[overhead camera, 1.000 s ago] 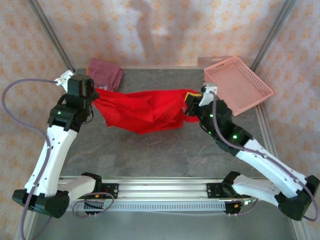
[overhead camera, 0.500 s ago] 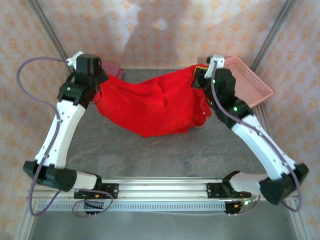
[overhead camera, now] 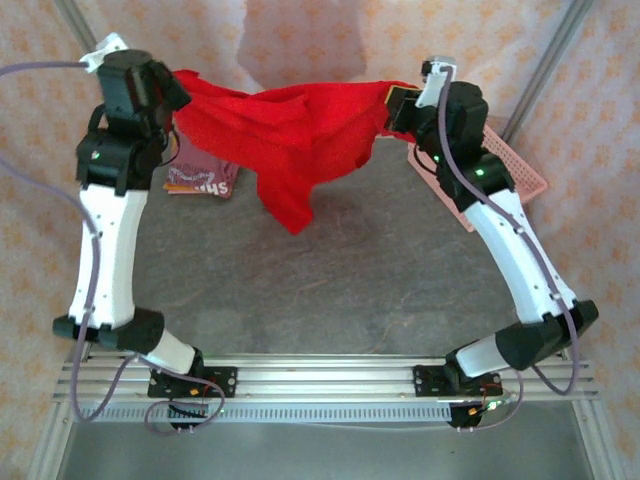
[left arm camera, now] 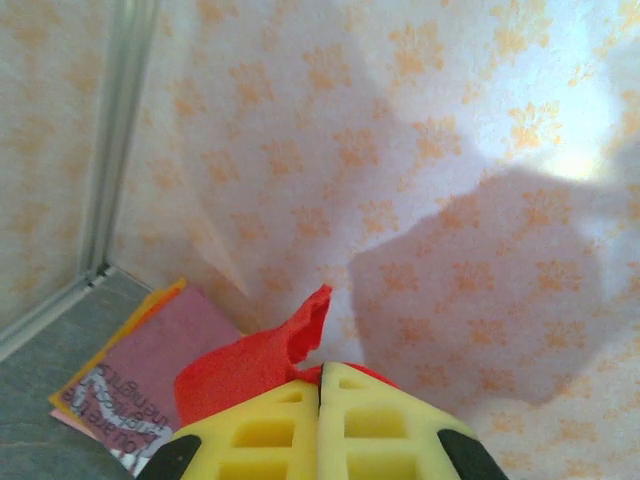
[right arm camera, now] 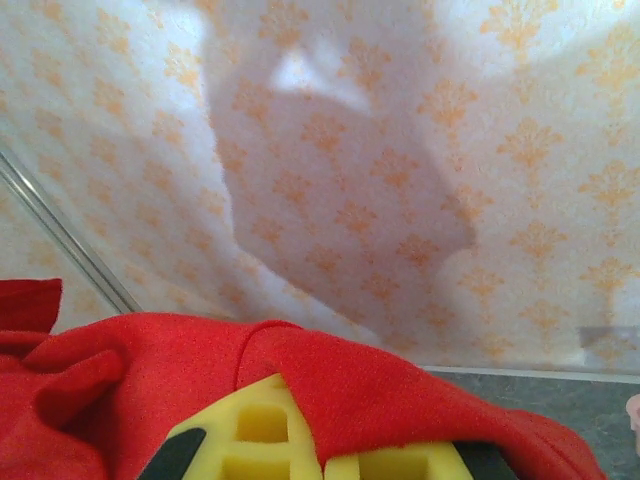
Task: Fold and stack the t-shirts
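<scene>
My left gripper should next move down and back to let go of its end of the red shirt, because bare grey tabletop lies below the gripper, nearer my base.
A bright red t-shirt (overhead camera: 290,130) hangs stretched in the air between both grippers, high over the back of the table, its lower part drooping to a point. My left gripper (overhead camera: 178,88) is shut on the shirt's left end; a red flap (left arm camera: 240,365) sticks out of its yellow fingers (left arm camera: 270,430). My right gripper (overhead camera: 392,108) is shut on the right end, with red cloth (right arm camera: 120,380) draped over its yellow fingers (right arm camera: 250,430). A folded maroon-pink t-shirt with white lettering (overhead camera: 200,180) (left arm camera: 150,370) lies at the back left on an orange one (left arm camera: 130,315).
A pink lattice basket (overhead camera: 520,170) stands at the back right, partly behind my right arm. Patterned curtain walls (overhead camera: 320,40) and metal frame posts (overhead camera: 545,65) close in the back and sides. The grey tabletop (overhead camera: 350,280) spreads out under the hanging shirt.
Both arms have risen and swung toward the back wall, lifting the red t-shirt higher. The lettering on the folded maroon-pink t-shirt has come into view under the left arm.
</scene>
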`<state>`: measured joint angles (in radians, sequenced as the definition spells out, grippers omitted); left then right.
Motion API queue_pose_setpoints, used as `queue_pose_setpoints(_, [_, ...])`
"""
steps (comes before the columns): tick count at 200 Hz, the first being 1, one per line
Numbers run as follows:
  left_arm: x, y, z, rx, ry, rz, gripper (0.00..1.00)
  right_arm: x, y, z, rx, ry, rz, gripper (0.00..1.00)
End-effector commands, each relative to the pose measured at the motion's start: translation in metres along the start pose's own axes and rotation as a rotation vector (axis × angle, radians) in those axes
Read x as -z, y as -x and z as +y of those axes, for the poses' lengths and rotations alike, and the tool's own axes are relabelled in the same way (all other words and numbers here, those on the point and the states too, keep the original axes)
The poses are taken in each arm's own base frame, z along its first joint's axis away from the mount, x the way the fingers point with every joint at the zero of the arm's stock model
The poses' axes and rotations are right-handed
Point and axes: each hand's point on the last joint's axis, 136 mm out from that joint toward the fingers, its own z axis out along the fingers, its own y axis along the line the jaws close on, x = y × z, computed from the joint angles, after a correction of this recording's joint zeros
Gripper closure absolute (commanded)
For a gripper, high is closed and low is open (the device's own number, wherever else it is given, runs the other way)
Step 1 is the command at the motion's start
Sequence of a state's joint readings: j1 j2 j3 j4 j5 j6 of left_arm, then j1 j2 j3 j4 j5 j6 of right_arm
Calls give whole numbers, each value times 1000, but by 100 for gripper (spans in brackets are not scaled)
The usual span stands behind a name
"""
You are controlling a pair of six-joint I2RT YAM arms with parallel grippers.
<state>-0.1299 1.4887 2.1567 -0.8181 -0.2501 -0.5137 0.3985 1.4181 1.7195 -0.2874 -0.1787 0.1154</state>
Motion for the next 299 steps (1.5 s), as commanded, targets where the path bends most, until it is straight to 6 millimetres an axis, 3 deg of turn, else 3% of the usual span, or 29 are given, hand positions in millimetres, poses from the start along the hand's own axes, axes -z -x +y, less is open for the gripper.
queue_pose_setpoints(1, [26,0,34,-33,76,-44,100,15,-10,-5,-24,10,14,100])
queue_pose_setpoints(22, [30,-33,70,-53,168,-12,100,16,-66,-19,-53,-4,135,100])
queue_pose_setpoints(34, [28,-62,95,-72,240,33,100,21,-104,-28,-79,-5,211,100])
queue_pose_setpoints(78, [9,-208,187,-94,440,274,100,47,-256,-29,-239,139,561,100])
queue_pose_setpoints(92, [8,-247,211,-82,478,315,100,62,-282,-16,-313,223,602,100])
queue_pose_setpoints(108, [8,-278,235,-56,525,331,100,73,-310,0,-368,298,645,100])
queue_pose_setpoints(140, [4,-303,261,-27,603,327,100,93,-357,7,-315,288,785,100])
queue_pose_setpoints(161, [-6,-309,269,-32,639,344,100,95,-373,-3,-283,231,826,100])
queue_pose_setpoints(195, [-26,-312,281,-26,690,371,100,87,-376,-5,-279,215,831,100])
queue_pose_setpoints(201, [-28,-311,282,-19,696,373,100,87,-376,0,-280,239,838,91])
queue_pose_setpoints(217, [-23,-303,289,-13,744,354,68,89,-370,5,-274,265,838,57])
queue_pose_setpoints(223, [-19,-298,291,-10,759,338,40,89,-367,3,-266,251,823,50])
queue_pose_setpoints(227, [-17,-295,291,-9,764,327,27,89,-365,0,-260,235,812,46])
queue_pose_setpoints(244, [-2,-286,295,-15,777,302,1,89,-351,-17,-225,141,732,34])
queue_pose_setpoints(270, [24,-285,294,-21,779,334,0,88,-337,-53,-218,-44,639,31])
queue_pose_setpoints(299, [40,-318,266,-17,653,472,0,86,-340,-92,-222,-232,630,31])
